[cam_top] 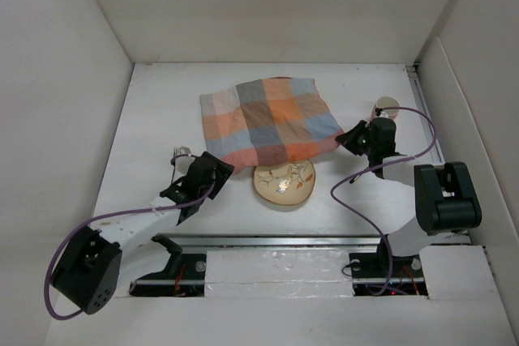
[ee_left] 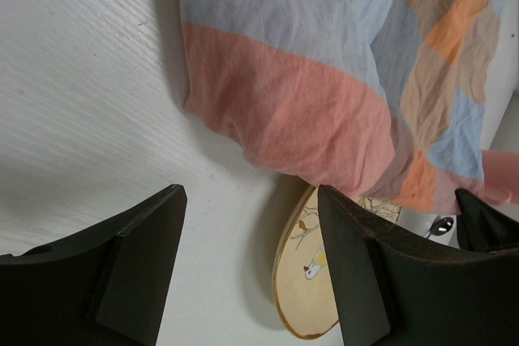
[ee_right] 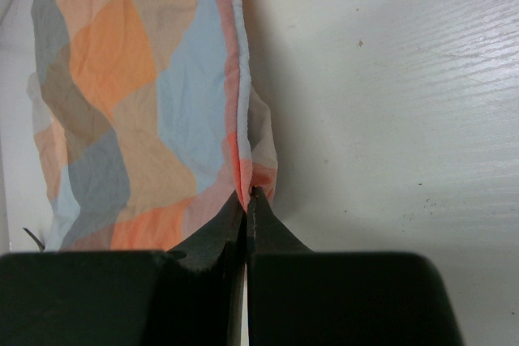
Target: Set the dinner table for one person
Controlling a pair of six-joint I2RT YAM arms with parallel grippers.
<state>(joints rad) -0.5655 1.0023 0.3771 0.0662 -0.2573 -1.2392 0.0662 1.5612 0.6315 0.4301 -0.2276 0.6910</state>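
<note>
My left gripper should next move down and slightly outward onto the cloth's pink near corner [cam_top: 238,163] [ee_left: 242,126], which lies free while my right gripper holds the cloth's other corner.
The white dinner table [cam_top: 154,119] holds an orange-blue-grey checked cloth [cam_top: 268,119] lying rumpled at its middle. The cloth's near edge drapes over a cream plate [cam_top: 284,184] painted with birds and branches. My right gripper [cam_top: 342,137] is shut on the cloth's right corner [ee_right: 250,188]. My left gripper [cam_top: 223,169] is open and empty, just left of the plate [ee_left: 312,281] and near the cloth's near-left corner [ee_left: 284,111]. A fork [cam_top: 180,154] lies behind my left arm.
A small cream cup [cam_top: 387,106] stands at the right, just behind my right wrist. White walls enclose the table at the left, back and right. A metal rail [cam_top: 324,241] runs along the near edge by the arm bases.
</note>
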